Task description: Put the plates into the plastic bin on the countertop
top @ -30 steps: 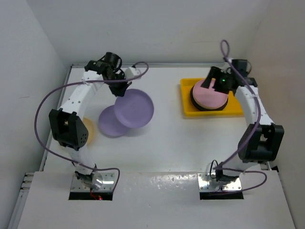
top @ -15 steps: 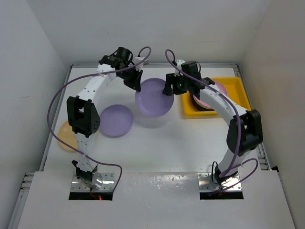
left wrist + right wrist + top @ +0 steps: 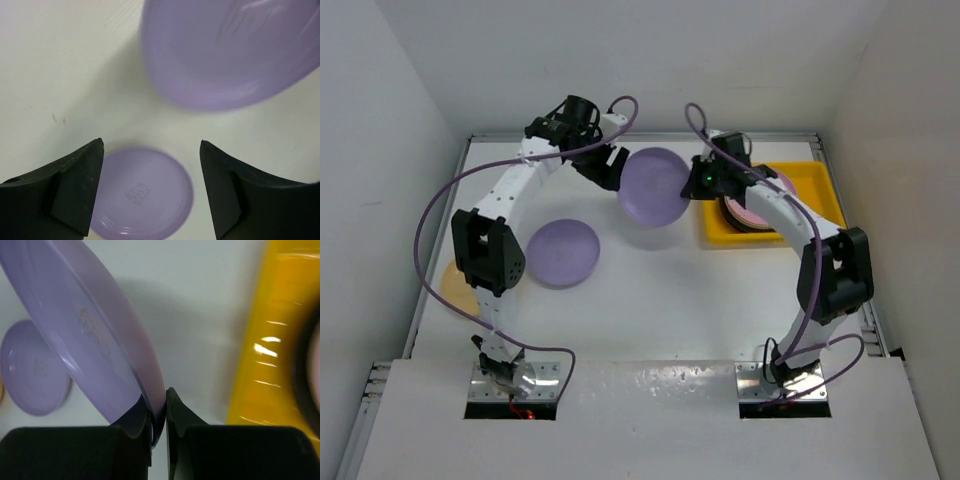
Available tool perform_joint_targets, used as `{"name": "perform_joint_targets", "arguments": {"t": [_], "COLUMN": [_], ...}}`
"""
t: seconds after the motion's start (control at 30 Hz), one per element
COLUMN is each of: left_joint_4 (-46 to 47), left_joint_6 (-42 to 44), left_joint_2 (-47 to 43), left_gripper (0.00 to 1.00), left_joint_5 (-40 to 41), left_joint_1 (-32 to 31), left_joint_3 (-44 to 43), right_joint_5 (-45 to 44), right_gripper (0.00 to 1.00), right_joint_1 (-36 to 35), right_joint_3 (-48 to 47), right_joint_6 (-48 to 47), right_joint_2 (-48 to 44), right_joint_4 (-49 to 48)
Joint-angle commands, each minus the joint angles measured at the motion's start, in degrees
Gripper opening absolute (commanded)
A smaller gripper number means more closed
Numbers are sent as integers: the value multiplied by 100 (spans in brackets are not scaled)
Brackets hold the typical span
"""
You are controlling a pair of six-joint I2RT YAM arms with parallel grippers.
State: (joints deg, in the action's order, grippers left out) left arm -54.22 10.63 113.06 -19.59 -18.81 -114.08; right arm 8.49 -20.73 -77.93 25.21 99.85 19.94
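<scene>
The hanging plate is in my right gripper, so I will bring my left gripper back, to the left in the top view, and down onto the flat lilac plate's far rim (image 3: 543, 228) (image 3: 115, 151).
A lilac plate (image 3: 654, 186) hangs tilted above the countertop (image 3: 660, 290) at mid-back, and my right gripper (image 3: 692, 186) is shut on its right rim (image 3: 159, 410). My left gripper (image 3: 610, 166) stands open just left of that plate, touching nothing; the same plate (image 3: 227, 50) fills the top of the left wrist view. A second lilac plate (image 3: 561, 252) lies flat on the countertop, seen between the left fingers (image 3: 141, 192). The yellow plastic bin (image 3: 814, 190) at the back right holds a pink plate (image 3: 767, 200) on a dark-rimmed stack. A tan-yellow plate (image 3: 452, 288) lies at the left edge.
White walls close in the countertop on the left, back and right. Purple cables loop over both arms. The left arm's elbow (image 3: 485, 250) hangs over the left side near the tan-yellow plate.
The left gripper has let go of the lilac plate and opened; the right gripper has closed on its right rim. The plate has shifted a little to the right, towards the bin.
</scene>
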Motion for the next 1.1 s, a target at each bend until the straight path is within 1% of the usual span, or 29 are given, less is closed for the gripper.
{"name": "perform_joint_targets", "arguments": {"t": [0.0, 0.03, 0.07, 0.1, 0.13, 0.2, 0.23, 0.3, 0.37, 0.43, 0.47, 0.5, 0.57, 0.6, 0.63, 0.67, 0.7, 0.73, 0.77, 0.8, 0.83, 0.87, 0.93, 1.0, 1.07], "left_joint_4": [-63, -63, -11, -10, 51, 51, 104, 104, 166, 166, 166, 218, 218, 218, 279, 280, 280, 332, 333, 420, 490, 543, 596, 657, 719], "left_joint_6": [-131, -132, -132, -132, -132, -132, -132, -132, -79, -79, -18, -17, 35, 35, 35, 35, 35, 35, 87, 88, 88, 166, 220, 281, 334], "left_joint_2": [-416, -477, -477, -530, -591, -592, -592, -592, -592, -539, -539, -487, -486, -486, -486, -434, -433, -373, -372, -311, -310, -154, 40, 338, 506], "left_gripper": [80, 82, 82, 82, 82, 82, 82, 82, 82, 82, 82, 82, 82, 83, 83, 83, 83, 84, 84, 84, 84, 84, 84, 84, 83], "left_joint_5": [658, 763, 834, 913, 1105, 1343, 1483, 1757, 1967, 2030, 2030, 2030, 2082, 2187, 2275, 2354, 2564, 2670, 2767, 2959, 3066, 3154, 3417, 3471, 3410], "left_joint_1": [69, 149, 306, 377, 430, 510, 562, 615, 676, 729, 729, 799, 861, 861, 861, 913, 914, 975, 976, 1028, 1098, 1099, 1247, 1318, 1380], "left_joint_3": [62, 192, 263, 359, 569, 790, 887, 1186, 1440, 1512, 1599, 1669, 1740, 1819, 1819, 1898, 1951, 2038, 2100, 2222, 2311, 2381, 2460, 2592, 2662], "right_joint_5": [-85, 37, 56, 74, 126, 240, 267, 390, 608, 689, 828, 856, 882, 778, 672, 602, 444, 373, 277, -81, -198, -312, -811, -1286, -1464], "right_gripper": [0, 0, 0, 0, 0, 0, 0, 0, 0, 0, 0, 1, 12, 21, 32, 59, 67, 72, 77, 78, 78, 80, 81, 83, 83], "right_joint_1": [1113, 1507, 1702, 2322, 2502, 2827, 3247, 3539, 3812, 3901, 3901, 3901, 3901, 3910, 3910, 3901, 3901, 3901, 3875, 3831, 3814, 3787, 3664, 3515, 3366], "right_joint_3": [278, 592, 673, 770, 927, 1008, 1034, 1104, 1087, 938, 711, 613, 359, 236, 208, 217, 226, 165, 95, -115, -195, -240, -397, -459, -451], "right_joint_6": [792, 879, 1054, 1126, 1161, 1302, 1311, 1355, 1399, 1372, 1346, 1268, 1258, 1276, 1267, 1249, 1215, 1162, 1022, 942, 681, 608, 337, 213, 20], "right_joint_2": [-634, -808, -975, -1029, -1125, -1161, -1170, -1091, -889, -618, -433, -258, -72, 77, 96, 113, 113, 113, 165, 201, 236, 219, 132, -70, -194], "right_joint_4": [-184, -158, -88, -44, 157, 255, 343, 431, 300, 335, 369, 405, 545, 763, 800, 800, 861, 905, 1115, 1369, 1563, 1652, 1871, 1978, 1996]}}
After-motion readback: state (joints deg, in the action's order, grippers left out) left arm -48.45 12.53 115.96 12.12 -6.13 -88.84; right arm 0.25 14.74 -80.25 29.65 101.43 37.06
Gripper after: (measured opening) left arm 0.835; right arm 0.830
